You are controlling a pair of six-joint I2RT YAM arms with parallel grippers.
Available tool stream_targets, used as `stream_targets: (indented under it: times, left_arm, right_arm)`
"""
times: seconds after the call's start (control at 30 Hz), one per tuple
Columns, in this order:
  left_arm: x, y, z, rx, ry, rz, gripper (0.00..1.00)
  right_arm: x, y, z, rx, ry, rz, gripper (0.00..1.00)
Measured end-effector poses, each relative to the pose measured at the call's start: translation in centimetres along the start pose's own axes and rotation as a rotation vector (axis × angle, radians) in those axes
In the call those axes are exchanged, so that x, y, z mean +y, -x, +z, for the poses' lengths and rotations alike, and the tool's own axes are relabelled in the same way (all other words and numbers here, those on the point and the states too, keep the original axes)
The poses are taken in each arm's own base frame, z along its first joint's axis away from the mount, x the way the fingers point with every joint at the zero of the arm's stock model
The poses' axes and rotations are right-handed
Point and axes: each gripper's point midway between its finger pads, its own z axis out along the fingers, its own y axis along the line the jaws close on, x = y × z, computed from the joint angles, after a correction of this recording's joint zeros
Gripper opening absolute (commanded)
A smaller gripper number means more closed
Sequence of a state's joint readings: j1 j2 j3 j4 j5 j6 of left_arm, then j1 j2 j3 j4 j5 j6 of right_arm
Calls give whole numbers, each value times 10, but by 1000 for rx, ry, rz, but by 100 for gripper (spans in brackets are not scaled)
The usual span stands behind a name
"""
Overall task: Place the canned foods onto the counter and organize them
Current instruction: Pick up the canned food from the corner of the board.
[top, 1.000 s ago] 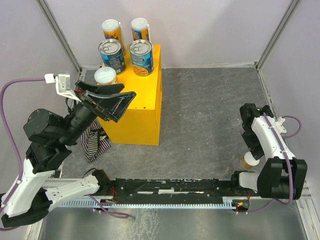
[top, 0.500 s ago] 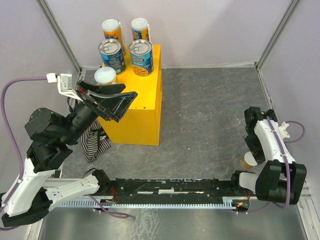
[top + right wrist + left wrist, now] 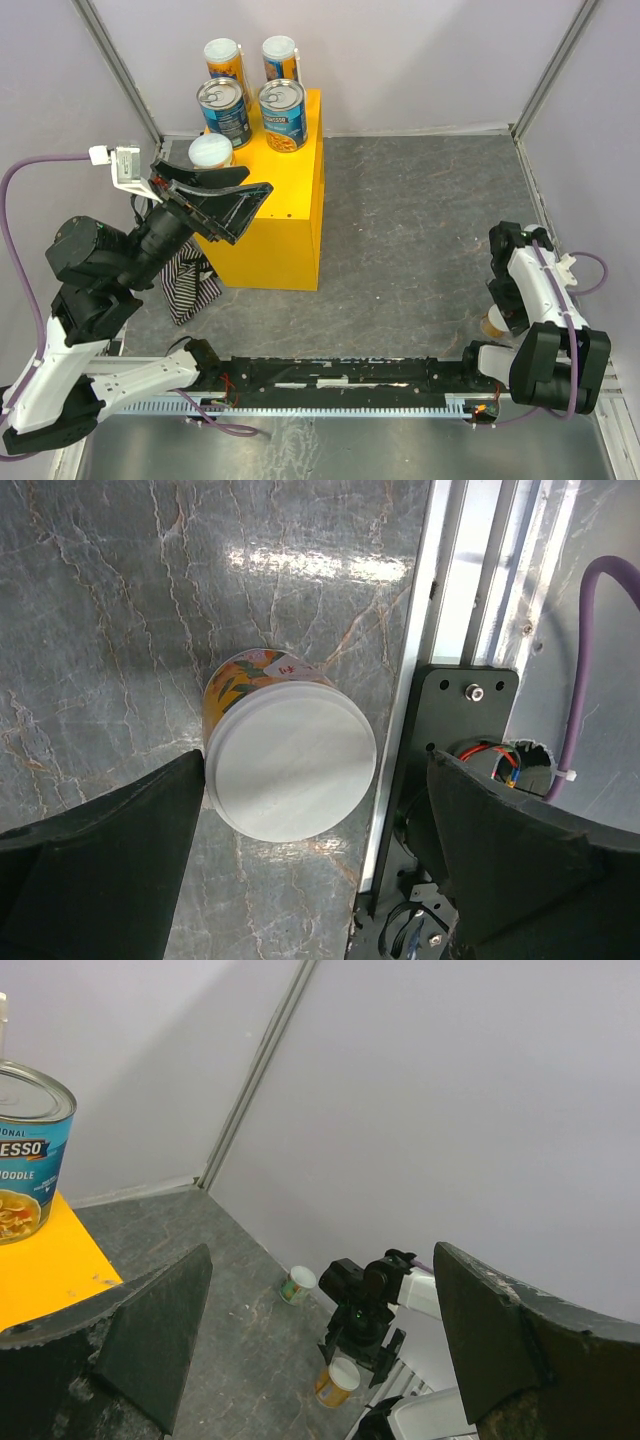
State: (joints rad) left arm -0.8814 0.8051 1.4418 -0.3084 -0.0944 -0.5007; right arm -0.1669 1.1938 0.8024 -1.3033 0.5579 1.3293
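Observation:
The robot's open fingers are already on either side of the orange can's white lid (image 3: 498,317) (image 3: 292,762) below, so the right gripper will next go down, turning slightly, and close on it.
The yellow counter (image 3: 292,205) carries several cans, among them a blue-labelled one (image 3: 223,110) and an orange one (image 3: 283,113). My left gripper (image 3: 250,185) hovers open and empty over the counter's front left, beside a white-lidded can (image 3: 211,152). In the left wrist view, the blue can (image 3: 28,1150) stands on the counter (image 3: 50,1270). An orange can with a white lid (image 3: 290,770) stands on the floor at the near right. My right gripper (image 3: 310,850) hangs open over it, a finger on each side. A green-labelled can (image 3: 297,1284) sits by the right wall.
A striped cloth (image 3: 190,285) lies on the floor against the counter's left front corner. A black and metal rail (image 3: 330,375) runs along the near edge, right next to the orange can (image 3: 493,323). Grey walls close in the back and both sides.
The right arm has drawn back toward the near edge and now sits over the orange can. The left arm has barely shifted.

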Motion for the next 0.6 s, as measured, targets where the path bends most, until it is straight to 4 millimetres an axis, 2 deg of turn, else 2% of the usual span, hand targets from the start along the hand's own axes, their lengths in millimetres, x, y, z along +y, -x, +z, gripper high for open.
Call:
stream_targets:
  times: [0.6]
  left_arm:
    - [0, 0, 0, 0, 0, 0, 98]
  right_arm:
    - [8, -4, 11, 9, 13, 7, 99]
